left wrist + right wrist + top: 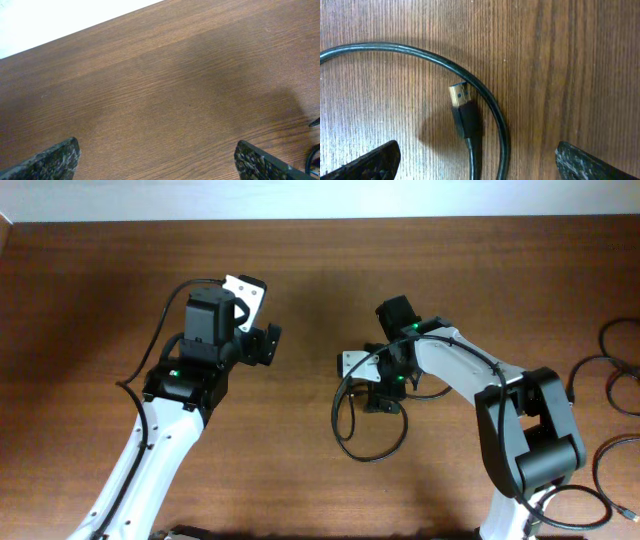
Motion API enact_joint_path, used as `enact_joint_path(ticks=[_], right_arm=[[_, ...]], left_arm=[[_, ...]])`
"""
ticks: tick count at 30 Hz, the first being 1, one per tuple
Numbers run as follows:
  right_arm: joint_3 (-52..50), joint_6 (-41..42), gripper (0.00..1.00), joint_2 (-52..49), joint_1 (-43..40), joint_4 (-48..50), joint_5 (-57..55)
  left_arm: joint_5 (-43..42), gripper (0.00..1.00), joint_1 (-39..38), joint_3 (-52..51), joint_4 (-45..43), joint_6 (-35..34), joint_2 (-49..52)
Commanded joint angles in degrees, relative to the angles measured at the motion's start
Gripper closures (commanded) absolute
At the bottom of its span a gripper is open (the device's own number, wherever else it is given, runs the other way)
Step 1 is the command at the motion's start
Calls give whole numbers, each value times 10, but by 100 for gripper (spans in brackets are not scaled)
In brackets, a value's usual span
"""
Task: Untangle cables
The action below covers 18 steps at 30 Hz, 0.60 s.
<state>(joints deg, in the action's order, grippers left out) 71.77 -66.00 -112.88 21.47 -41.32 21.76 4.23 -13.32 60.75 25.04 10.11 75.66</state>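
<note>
Next I should lower my right gripper down onto the cord just behind the plug (474, 162) and close, since its open fingers already straddle that cord and the neighboring curve.
A thin black cable (352, 442) lies looped on the wooden table under my right gripper (383, 398). In the right wrist view its plug end with a gold tip (462, 106) lies flat beside a curve of the same cord (495, 115). My right gripper (477, 162) is open, its fingers apart on either side of the plug and cord, holding nothing. My left gripper (268, 345) is open and empty over bare wood, left of the loop. In the left wrist view (157, 162) only table shows between its fingers, with a bit of cord at the right edge (314, 155).
More black cables (612, 370) lie coiled at the table's right edge, with another loop (610, 470) at the lower right. The table's far edge meets a white wall (320, 200).
</note>
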Motion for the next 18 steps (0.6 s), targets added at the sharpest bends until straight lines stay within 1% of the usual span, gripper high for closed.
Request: enact_joint_path(ticks=[1,3,5,6,8,12,13,14,15,18], right_arm=[[0,10,1,0,3,-12,4],[0,10,1,0,3,-58,9],[0,10,0,0,2,-56,9],[0,10,11,0,2,-46,-2],[0,10,12,0,2,-32,-31],[-3,21,13,-34,-32,-30,-29],[-3,21,17,-41,-35,-32,-30],[-3,21,30,-47,-36,-32,-30],[-3,21,34,-53,-35,-32,-30],[-4,25,38,-56,-36,-32,-30]], left_arm=[[-9,1,3,6,-1,7,4],[-9,1,3,6,-1,7,4],[-11,1,3,6,-1,7,4],[-11,1,3,6,-1,7,4],[-11,1,3,6,-1,7,4],[-11,1,3,6,-1,7,4],[-11,1,3,6,-1,7,4],[-11,1,3,6,-1,7,4],[-11,1,3,6,-1,7,4],[-11,1,3,6,-1,7,4]])
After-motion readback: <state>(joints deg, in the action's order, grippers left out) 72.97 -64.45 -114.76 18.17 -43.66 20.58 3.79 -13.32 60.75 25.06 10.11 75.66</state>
